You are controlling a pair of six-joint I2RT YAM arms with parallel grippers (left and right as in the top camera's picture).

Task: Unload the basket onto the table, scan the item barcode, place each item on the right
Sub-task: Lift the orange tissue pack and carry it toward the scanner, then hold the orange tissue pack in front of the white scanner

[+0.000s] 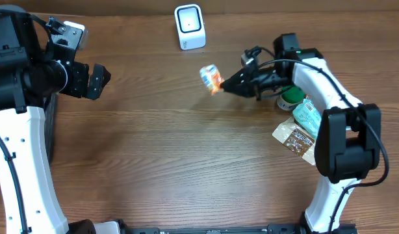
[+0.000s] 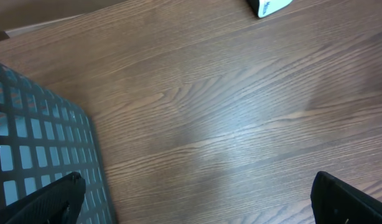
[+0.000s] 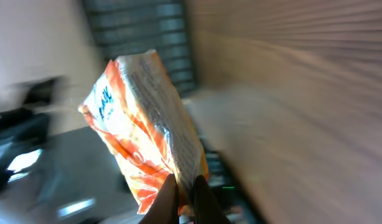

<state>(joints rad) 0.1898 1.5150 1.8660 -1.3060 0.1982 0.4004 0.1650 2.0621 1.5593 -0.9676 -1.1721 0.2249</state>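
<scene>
Next, the right gripper swings the packet down via the scanner (image 1: pixel 190 26) and releases it at the teal pouch (image 1: pixel 308 118), below the gripper and to its right in the overhead view.
My right gripper (image 1: pixel 223 86) is shut on the edge of an orange and white snack packet (image 1: pixel 211 77), held above the table a little below and right of the white barcode scanner (image 1: pixel 190 26). In the right wrist view the packet (image 3: pixel 144 124) stands up from between my two fingertips (image 3: pixel 168 198), tilted and fairly sharp against a blurred background. My left gripper (image 1: pixel 101 79) hangs open at the far left, away from the packet. In the left wrist view its fingers (image 2: pixel 51 200) stand wide apart over bare wood, and a corner of the scanner (image 2: pixel 268 7) shows at the top.
Other items lie at the right under the right forearm: a green-lidded tub (image 1: pixel 290 99), a teal pouch (image 1: pixel 308 114) and a brown packet (image 1: pixel 294 139). A grey mesh basket (image 2: pixel 35 143) sits at the left edge under the left arm.
</scene>
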